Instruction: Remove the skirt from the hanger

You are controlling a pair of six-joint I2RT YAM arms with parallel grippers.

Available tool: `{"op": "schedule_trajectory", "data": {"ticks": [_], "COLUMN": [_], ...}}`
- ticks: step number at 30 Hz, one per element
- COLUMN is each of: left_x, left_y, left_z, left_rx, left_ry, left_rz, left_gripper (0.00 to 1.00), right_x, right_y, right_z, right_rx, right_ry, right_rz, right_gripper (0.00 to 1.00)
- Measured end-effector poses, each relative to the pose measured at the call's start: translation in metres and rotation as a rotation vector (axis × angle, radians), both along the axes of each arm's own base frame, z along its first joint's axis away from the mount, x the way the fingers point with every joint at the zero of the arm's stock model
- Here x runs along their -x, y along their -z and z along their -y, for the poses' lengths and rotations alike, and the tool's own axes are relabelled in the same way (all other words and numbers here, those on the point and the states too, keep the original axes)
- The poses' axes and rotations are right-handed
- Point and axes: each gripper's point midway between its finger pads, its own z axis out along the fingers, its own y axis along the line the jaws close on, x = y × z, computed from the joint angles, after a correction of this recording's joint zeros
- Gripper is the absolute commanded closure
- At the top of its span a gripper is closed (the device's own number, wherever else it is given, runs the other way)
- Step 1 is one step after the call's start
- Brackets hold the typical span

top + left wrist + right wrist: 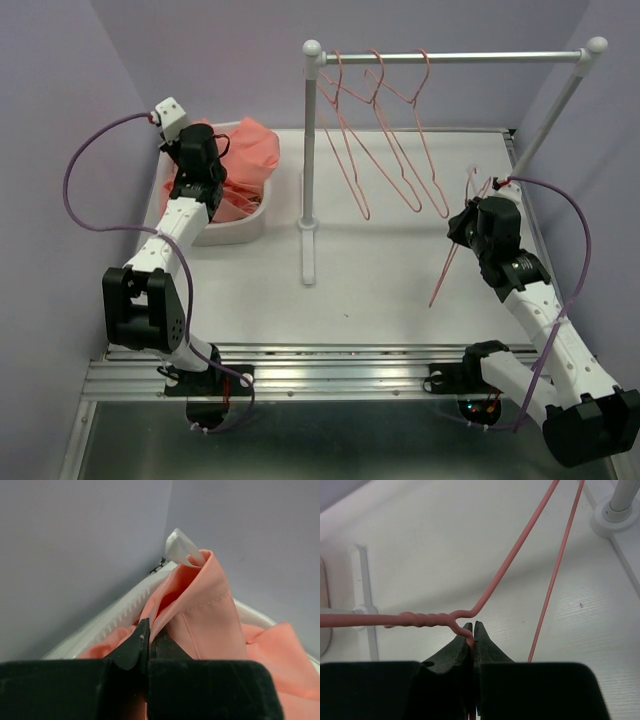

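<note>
My left gripper is holding the fold of the skirt above the basket's rim, so next it will lower the fold onto the skirt [247, 150] in the basket and open.
The salmon-pink skirt [247, 150] lies bunched in the white basket [236, 232] at the far left. My left gripper [207, 152] is shut on a fold of the skirt [200, 615] above the basket's rim [120, 611]. My right gripper [466, 226] is shut on the pink wire hanger [452, 255] just below its twisted neck [422, 619], holding it bare over the table at the right. The hanger's arms [520, 550] slope away toward the table.
A white clothes rail [450, 57] on two posts spans the back, with three bare pink hangers [385, 140] on it. Its left post [309, 150] stands mid-table on a foot [308, 255]; the right post's base [615, 515] is near my right gripper. Purple walls close in.
</note>
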Motion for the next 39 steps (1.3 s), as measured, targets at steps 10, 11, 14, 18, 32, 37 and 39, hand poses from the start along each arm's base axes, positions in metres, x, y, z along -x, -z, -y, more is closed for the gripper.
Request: {"op": "schedule_trajectory", "data": {"ticks": [10,11,14,18,32,37,39], "left_x": [-0.007,-0.010,-0.010,-0.008,0.009,0.026,0.035], "left_y": [0.150,0.169,0.204,0.210,0.118,0.046,0.020], "left_z": [-0.012,-0.010,-0.008,-0.007,0.014,0.027,0.035], "left_rx": [0.135,0.137,0.147,0.162,0.259,0.271,0.275], "left_ry": [-0.075,-0.080,-0.092,-0.100,0.046,0.146,0.193], "left_rz": [-0.262,-0.313,-0.402,-0.428,-0.309,-0.167,-0.110], "left_gripper": [1.00,1.00,1.00,0.99,0.34,0.01,0.01], "right_x": [0.000,0.000,0.000,0.000,0.005,0.005,0.004], "right_y": [0.003,0.003,0.003,0.003,-0.012,-0.036,-0.051], "right_z": [-0.001,-0.001,-0.001,-0.002,-0.011,-0.018,-0.023], "right_rx": [0.000,0.000,0.000,0.000,-0.011,-0.005,-0.006], "right_ry": [-0.004,-0.005,-0.007,-0.015,-0.079,-0.130,-0.163], "right_rz": [-0.008,-0.008,-0.009,-0.009,0.010,0.044,0.068], "right_gripper": [0.99,0.99,0.99,0.99,0.99,0.99,0.99]}}
